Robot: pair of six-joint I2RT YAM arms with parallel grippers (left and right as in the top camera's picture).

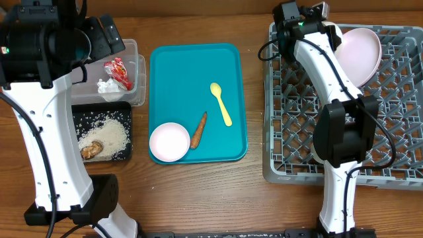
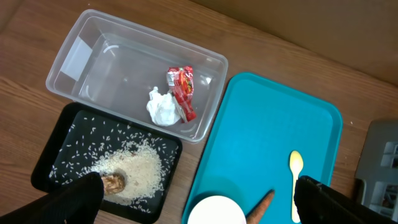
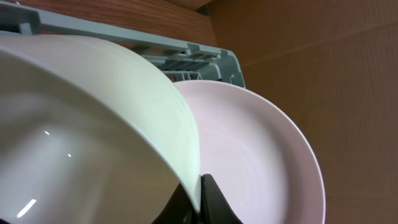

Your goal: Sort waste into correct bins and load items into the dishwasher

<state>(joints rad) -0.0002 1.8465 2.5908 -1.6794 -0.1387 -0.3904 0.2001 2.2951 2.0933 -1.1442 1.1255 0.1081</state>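
Observation:
I need to lower the bowl with my right gripper next, onto the rack's far wires beside the pink plate (image 1: 362, 53), and let go of the bowl's rim, because those pegs are below the gripper.
My right gripper (image 3: 200, 199) is shut on the rim of a white bowl (image 3: 81, 130), held at the far corner of the grey dish rack (image 1: 396, 132) next to the pale pink plate (image 1: 362, 53), which stands in the rack. My left gripper (image 2: 199, 205) is open and empty, high above the bins. The red wrapper (image 2: 181, 90) and white napkin (image 2: 163, 107) lie in the clear tub (image 2: 81, 46). Rice (image 2: 140, 168) and a brown scrap (image 2: 113, 182) lie in the black tray (image 2: 62, 143). The carrot (image 1: 198, 130), yellow spoon (image 1: 221, 104) and another white bowl (image 1: 169, 142) sit on the teal tray (image 1: 198, 66).
The teal tray lies between the bins on the left and the rack on the right. The rack's upright pegs fill the right side. Bare wooden table (image 1: 198, 198) runs along the front edge.

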